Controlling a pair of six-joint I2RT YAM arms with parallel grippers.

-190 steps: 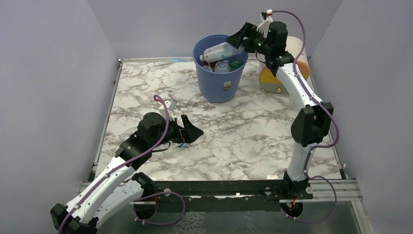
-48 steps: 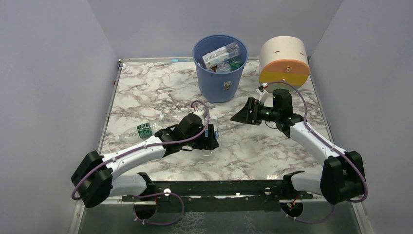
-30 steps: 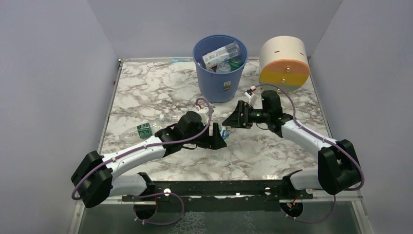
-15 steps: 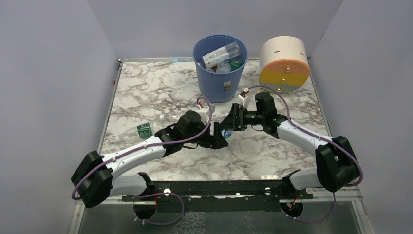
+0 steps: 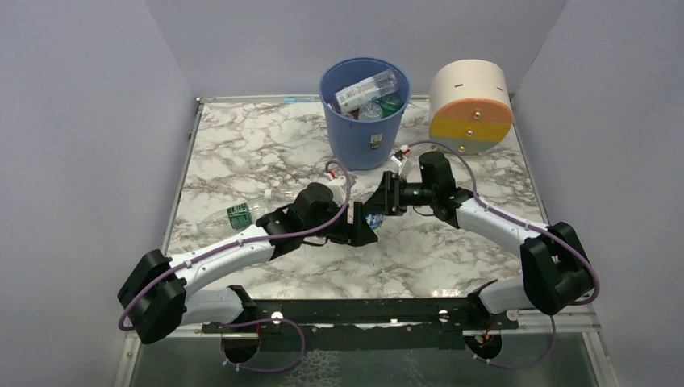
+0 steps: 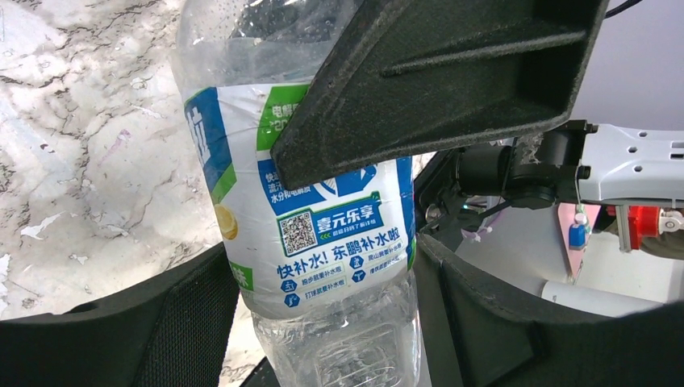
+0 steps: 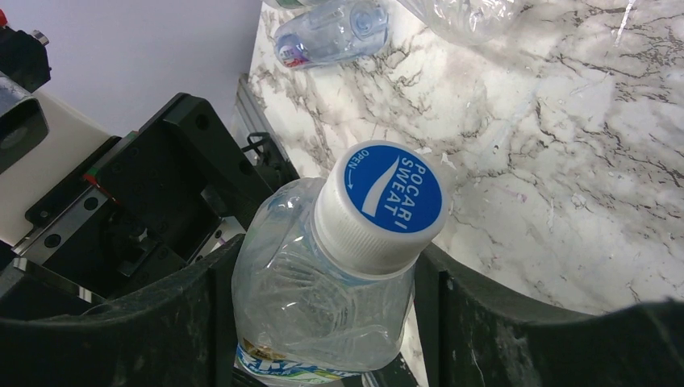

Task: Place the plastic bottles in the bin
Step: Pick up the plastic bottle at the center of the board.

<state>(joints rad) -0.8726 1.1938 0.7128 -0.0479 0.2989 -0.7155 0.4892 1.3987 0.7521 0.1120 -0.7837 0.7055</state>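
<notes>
The blue bin is outward of my right gripper, so it needs to lift and carry the capped bottle outward over the blue bin's opening and release it.
A clear plastic bottle with a blue and white label and a white, blue-topped cap hangs above the table's middle, held from both sides. My left gripper is shut on its body below the label. My right gripper comes from the right, and its fingers press on the crumpled shoulder just under the cap. The blue bin stands behind at the back with several bottles inside. Three more plastic bottles lie on the table to the left: one green-labelled, two clear.
A cream drum with orange and yellow bands stands right of the bin. Grey walls close in the marble table on three sides. In the right wrist view, a loose bottle lies on the marble beyond the held one.
My right gripper came down from over the bin onto the bottle's neck and its jaws closed in on it. The left arm moved right and its gripper closed on the bottle.
</notes>
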